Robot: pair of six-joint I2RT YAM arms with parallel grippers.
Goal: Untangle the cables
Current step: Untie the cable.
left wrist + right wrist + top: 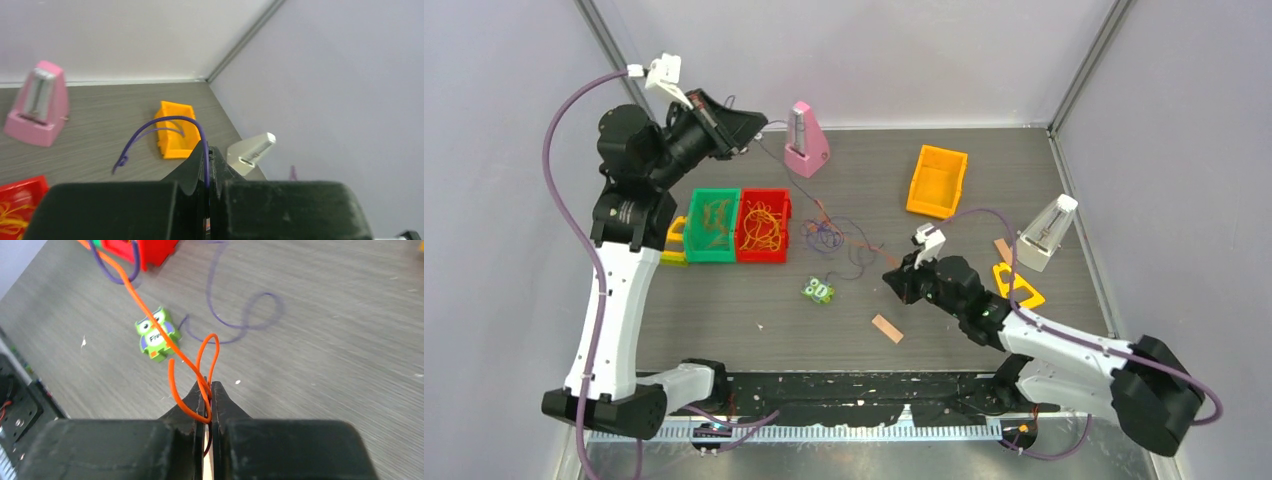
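The orange wire still runs through the purple loops. My right gripper needs to pull away from the tangle toward the white metronome (1046, 232), then let go of the orange wire.
The cables (829, 235) are a loose tangle of purple and orange wire on the table, right of the red bin. My left gripper (749, 135) is raised at the back left and shut on a purple wire (165, 127). That wire arcs out of the jaws in the left wrist view and runs down to the tangle. My right gripper (894, 280) is low over the table, right of the tangle, and shut on an orange wire (200, 360). The orange wire loops at the fingertips (220, 392) and runs back toward the red bin. Another purple wire (240, 315) curls on the table.
A green bin (712, 226) and a red bin (764, 226) hold more orange and yellow wires. A pink metronome (805, 140), an orange bin (937, 181) and a white metronome (1046, 233) stand further back. A green owl toy (818, 291) and a tan strip (887, 328) lie nearer.
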